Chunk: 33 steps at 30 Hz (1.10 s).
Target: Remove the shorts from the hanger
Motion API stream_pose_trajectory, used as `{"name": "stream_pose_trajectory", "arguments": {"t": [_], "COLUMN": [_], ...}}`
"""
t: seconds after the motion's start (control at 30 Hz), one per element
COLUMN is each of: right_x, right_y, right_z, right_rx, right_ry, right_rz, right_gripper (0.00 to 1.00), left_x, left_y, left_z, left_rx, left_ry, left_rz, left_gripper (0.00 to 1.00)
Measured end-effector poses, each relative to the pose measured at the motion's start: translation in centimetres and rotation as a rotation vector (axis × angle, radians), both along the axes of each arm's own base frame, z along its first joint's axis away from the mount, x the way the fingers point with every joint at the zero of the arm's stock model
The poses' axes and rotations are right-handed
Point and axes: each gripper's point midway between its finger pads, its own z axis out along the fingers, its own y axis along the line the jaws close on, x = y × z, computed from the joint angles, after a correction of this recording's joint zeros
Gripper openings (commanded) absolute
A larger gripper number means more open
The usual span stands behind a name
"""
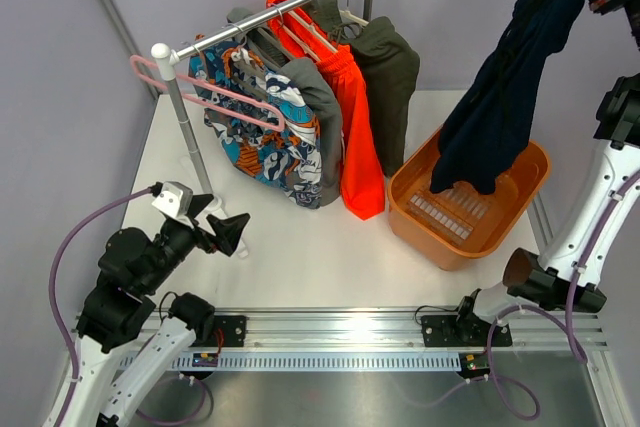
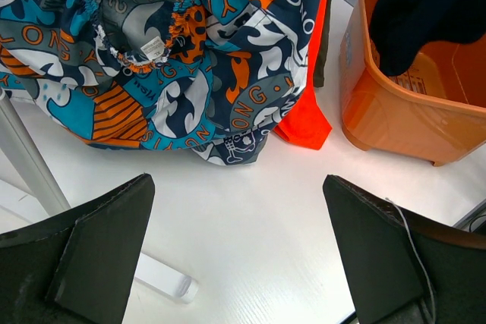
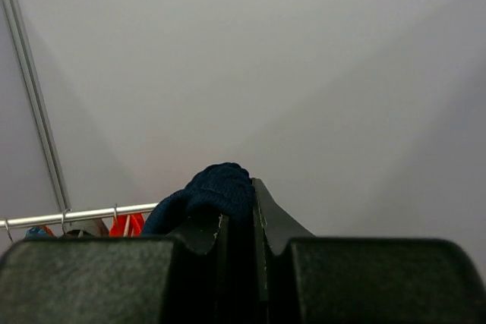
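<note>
My right gripper will next tilt down and go lower above the orange basket to let go of the bunched fold, because the lower end of the shorts already hangs inside.
The dark navy shorts point(image 1: 505, 97) hang free at the right, pulled up high, and their lower end dips into the orange basket point(image 1: 525, 209). My right gripper point(image 3: 241, 206) is shut on a bunched fold of the shorts point(image 3: 216, 187), well above the table. The thin pink hanger point(image 1: 215, 95) stays on the rail at its left end with no navy fabric on it. My left gripper point(image 1: 232, 232) is low near the rack's left post, open, with only bare table between its fingers point(image 2: 114, 240). The shorts point(image 2: 433, 13) also show over the basket point(image 2: 364, 89) in the left wrist view.
A rail on two white posts point(image 1: 185, 137) carries blue-white-orange patterned shorts point(image 1: 275, 142), grey-olive garments point(image 1: 390, 77) and a bright orange garment point(image 1: 360, 137). The rack's white foot point(image 2: 163, 278) lies just ahead of my left fingers. A metal rail point(image 1: 330, 332) runs along the table's near edge.
</note>
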Motion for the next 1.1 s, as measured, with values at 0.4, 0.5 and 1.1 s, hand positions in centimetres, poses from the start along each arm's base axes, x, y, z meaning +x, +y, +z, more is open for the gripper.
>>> {"name": "stream_pose_trajectory", "arguments": {"t": [0.4,0.5,1.1], "right_x": [5.2,3.3,2.9], "right_y": [2.8,4.1,1.1], "right_z": [-34.2,-43.6,-35.2], "right_rx": [-0.045,-0.091,-0.315], "right_ry": [0.769,0.996,0.937], "right_rz": [0.221,0.247,0.022], "right_gripper": [0.11,0.34,1.00], "left_x": [0.2,0.4,1.4], "left_y": [-0.1,-0.2,-0.4], "left_z": [-0.2,-0.4,-0.5], "left_rx": [0.001,0.005,-0.041], "left_ry": [0.003,0.011,0.099], "left_rz": [0.000,-0.001,0.042], "left_gripper": [0.99,0.99,0.99]}}
